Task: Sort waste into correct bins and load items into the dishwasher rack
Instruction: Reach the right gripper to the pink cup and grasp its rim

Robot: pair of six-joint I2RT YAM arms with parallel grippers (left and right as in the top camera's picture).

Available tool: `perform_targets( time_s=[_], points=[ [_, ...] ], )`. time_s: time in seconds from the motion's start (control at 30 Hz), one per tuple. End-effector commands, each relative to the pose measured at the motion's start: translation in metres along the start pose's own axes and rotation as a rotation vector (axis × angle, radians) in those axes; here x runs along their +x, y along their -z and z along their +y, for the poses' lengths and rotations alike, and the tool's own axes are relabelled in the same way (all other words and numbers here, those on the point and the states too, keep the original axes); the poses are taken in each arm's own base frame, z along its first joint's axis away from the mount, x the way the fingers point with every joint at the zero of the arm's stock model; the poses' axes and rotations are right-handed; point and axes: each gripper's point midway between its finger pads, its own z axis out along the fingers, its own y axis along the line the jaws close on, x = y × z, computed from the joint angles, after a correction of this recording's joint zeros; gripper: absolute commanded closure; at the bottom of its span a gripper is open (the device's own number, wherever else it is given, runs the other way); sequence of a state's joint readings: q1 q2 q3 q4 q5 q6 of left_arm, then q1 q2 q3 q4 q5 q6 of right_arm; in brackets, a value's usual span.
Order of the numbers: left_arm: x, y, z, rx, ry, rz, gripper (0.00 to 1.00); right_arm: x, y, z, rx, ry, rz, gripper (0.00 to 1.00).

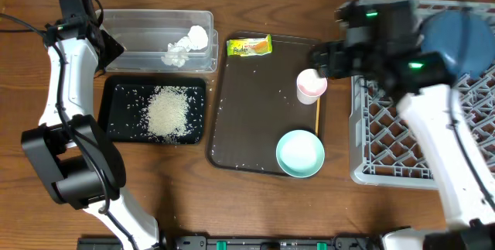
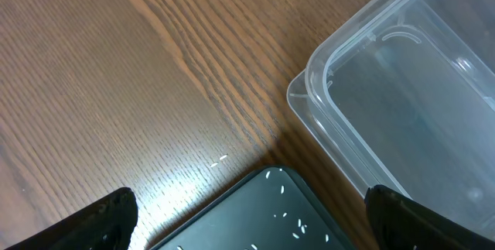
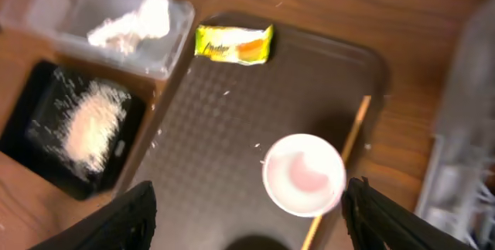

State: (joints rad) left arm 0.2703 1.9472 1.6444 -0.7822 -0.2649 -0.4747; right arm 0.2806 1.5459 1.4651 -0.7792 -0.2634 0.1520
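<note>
My right gripper descends below and to the left in the overhead view next, astride the cup's rim edge away from the rack. The cup opens upward.
The pink-and-white cup (image 1: 312, 85) (image 3: 304, 174) stands on the brown serving tray (image 1: 247, 126), beside the orange stick (image 1: 318, 114) (image 3: 356, 130). My right gripper (image 1: 323, 58) (image 3: 249, 203) hovers open above the cup and holds nothing. A pale blue bowl (image 1: 300, 153) sits at the tray's front, the snack wrapper (image 1: 249, 46) (image 3: 233, 44) at its back. The tissue (image 1: 186, 47) lies in the clear tub (image 1: 147, 25) (image 2: 402, 87). Rice (image 1: 168, 113) is heaped in the black tray (image 1: 116, 111) (image 2: 232, 223). My left gripper (image 1: 104, 49) (image 2: 251, 207) is open over the corner where those bins meet. The dark blue plate (image 1: 460, 37) rests in the rack (image 1: 387, 157).
Stray rice grains dot the brown serving tray and the wood beside the black tray. The right arm reaches across the rack's left wall. The left arm's base stands at the front left (image 1: 69, 165).
</note>
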Motion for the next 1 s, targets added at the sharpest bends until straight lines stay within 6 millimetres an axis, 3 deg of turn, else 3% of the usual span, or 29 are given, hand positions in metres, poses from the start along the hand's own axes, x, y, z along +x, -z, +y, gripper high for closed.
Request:
perform_targets(
  time_s=[0.0,0.2,0.37,0.67,0.87,0.97],
  points=[
    [0.001,-0.004,0.001,-0.011,0.007,0.006,0.04,0.011,-0.030,0.001,0.110,0.047,0.046,0.29],
    [0.001,-0.004,0.001,-0.011,0.007,0.006,0.04,0.038,-0.081,0.008,0.156,0.069,0.147,0.34],
    [0.001,-0.004,0.001,-0.011,0.008,0.006,0.04,0.061,-0.104,0.014,0.149,0.058,0.230,0.33],
    [0.001,-0.004,0.001,-0.011,0.007,0.006,0.04,0.067,-0.101,0.044,0.112,0.120,0.230,0.30],
    [0.001,-0.004,0.001,-0.011,0.008,0.006,0.04,0.063,-0.095,0.008,0.311,0.089,0.208,0.33],
    [0.001,-0.004,0.001,-0.011,0.007,0.006,0.04,0.067,-0.093,0.002,0.346,0.087,0.219,0.33]
  ],
)
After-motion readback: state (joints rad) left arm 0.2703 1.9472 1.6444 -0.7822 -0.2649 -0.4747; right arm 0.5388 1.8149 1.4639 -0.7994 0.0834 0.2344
